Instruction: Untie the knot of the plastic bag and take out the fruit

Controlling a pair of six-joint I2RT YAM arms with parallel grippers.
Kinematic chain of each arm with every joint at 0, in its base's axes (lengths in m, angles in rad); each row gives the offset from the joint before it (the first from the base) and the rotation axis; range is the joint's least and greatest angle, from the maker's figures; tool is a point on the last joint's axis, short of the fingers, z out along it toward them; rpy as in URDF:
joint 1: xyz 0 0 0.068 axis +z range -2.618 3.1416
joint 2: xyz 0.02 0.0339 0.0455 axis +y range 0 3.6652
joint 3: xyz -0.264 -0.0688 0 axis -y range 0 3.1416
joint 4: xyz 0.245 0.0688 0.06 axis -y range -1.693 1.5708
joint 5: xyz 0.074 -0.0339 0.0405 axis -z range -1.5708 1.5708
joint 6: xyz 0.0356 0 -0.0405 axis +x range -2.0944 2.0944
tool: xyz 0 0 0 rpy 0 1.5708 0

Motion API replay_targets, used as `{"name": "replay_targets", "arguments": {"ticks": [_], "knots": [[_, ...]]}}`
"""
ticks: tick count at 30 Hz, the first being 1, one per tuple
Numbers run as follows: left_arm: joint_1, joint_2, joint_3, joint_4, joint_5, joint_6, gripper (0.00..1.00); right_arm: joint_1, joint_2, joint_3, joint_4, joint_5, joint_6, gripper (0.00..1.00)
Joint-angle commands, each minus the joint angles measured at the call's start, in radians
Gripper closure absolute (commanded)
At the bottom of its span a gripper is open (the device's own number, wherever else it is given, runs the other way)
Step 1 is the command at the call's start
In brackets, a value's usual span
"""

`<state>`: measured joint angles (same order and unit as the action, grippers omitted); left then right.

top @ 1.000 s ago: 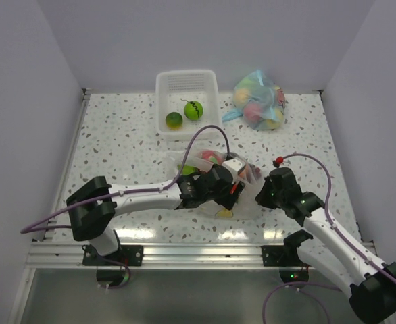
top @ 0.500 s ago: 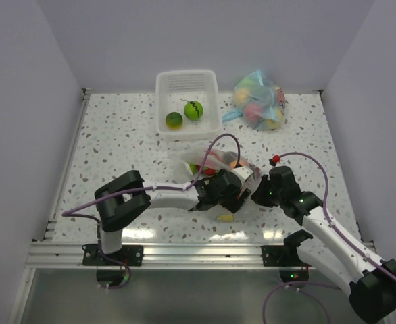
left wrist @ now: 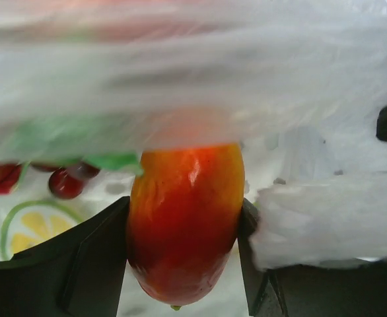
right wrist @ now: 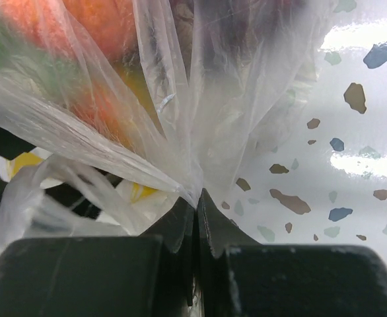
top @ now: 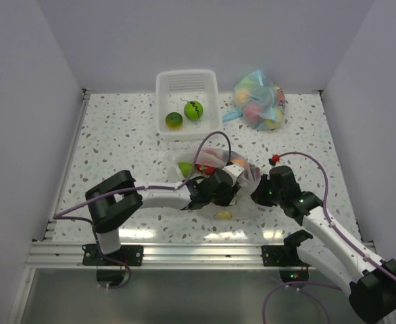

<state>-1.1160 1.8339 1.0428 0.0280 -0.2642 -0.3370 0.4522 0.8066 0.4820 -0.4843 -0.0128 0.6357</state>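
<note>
I should next lift the fruit from the bag with my left gripper, carry it outward and lower it to release at the basket's bare near corner (top: 205, 122).
The clear plastic bag (top: 211, 159) lies at mid-table with its mouth toward the arms. My left gripper (top: 230, 179) reaches into it. In the left wrist view both fingers (left wrist: 101, 247) press the sides of a red-orange fruit (left wrist: 187, 211), so the left gripper (left wrist: 182, 228) is shut on it. Crinkled bag film (left wrist: 259, 72) hangs over the fruit. Dark red grapes (left wrist: 67, 183) and a citrus slice (left wrist: 25, 228) lie behind. My right gripper (right wrist: 197, 197) is shut on a pinched fold of the bag (right wrist: 180, 105), at the bag's right edge (top: 255, 192). The knot is not in view.
A white basket (top: 160, 101) at the back holds two green fruits (top: 193, 110). A blue-tinted bag of pastel fruit (top: 259, 102) lies to its right. A yellow slice (top: 221, 215) rests in the clear bag, at its front edge. Walls stand close on three sides.
My left arm's elbow has swung forward and right, and its gripper has pushed further into the bag's mouth. The bag has shifted a little. My right gripper has kept its pinch.
</note>
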Motion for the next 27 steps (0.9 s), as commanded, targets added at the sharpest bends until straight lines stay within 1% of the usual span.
{"name": "replay_targets", "arguments": {"ticks": [1,6,11,14,16,18,20,22,24,26,27], "knots": [[0.024,-0.120,-0.062,0.017,-0.012,0.007,0.67,0.000,-0.007,-0.002,0.018,0.011,-0.014,1.00],[0.048,-0.199,-0.147,-0.027,-0.001,-0.011,0.68,0.002,-0.010,0.012,0.003,0.066,-0.013,1.00],[0.054,-0.332,-0.179,-0.094,0.028,0.000,0.71,0.000,0.002,0.029,0.004,0.094,-0.007,1.00],[0.054,-0.438,-0.190,-0.106,0.086,0.007,0.71,0.000,0.016,0.036,0.004,0.096,-0.016,1.00],[0.053,-0.523,-0.205,-0.097,0.157,0.018,0.72,0.000,0.022,0.038,0.004,0.103,-0.027,1.00],[0.053,-0.568,-0.207,-0.080,0.231,0.021,0.73,0.000,0.032,0.035,0.010,0.093,-0.025,1.00],[0.054,-0.622,-0.198,-0.063,0.307,0.027,0.74,0.000,0.040,0.032,0.018,0.085,-0.028,1.00],[0.054,-0.648,-0.158,-0.062,0.324,0.024,0.75,-0.001,0.046,0.032,0.024,0.068,-0.030,1.00],[0.061,-0.650,-0.089,-0.068,0.318,0.010,0.76,0.000,0.060,0.033,0.026,0.059,-0.033,1.00],[0.093,-0.641,-0.041,-0.068,0.294,-0.003,0.78,0.000,0.068,0.038,0.023,0.047,-0.042,1.00],[0.114,-0.627,0.006,-0.068,0.284,-0.016,0.79,0.000,0.069,0.040,0.021,0.045,-0.045,1.00]]}}
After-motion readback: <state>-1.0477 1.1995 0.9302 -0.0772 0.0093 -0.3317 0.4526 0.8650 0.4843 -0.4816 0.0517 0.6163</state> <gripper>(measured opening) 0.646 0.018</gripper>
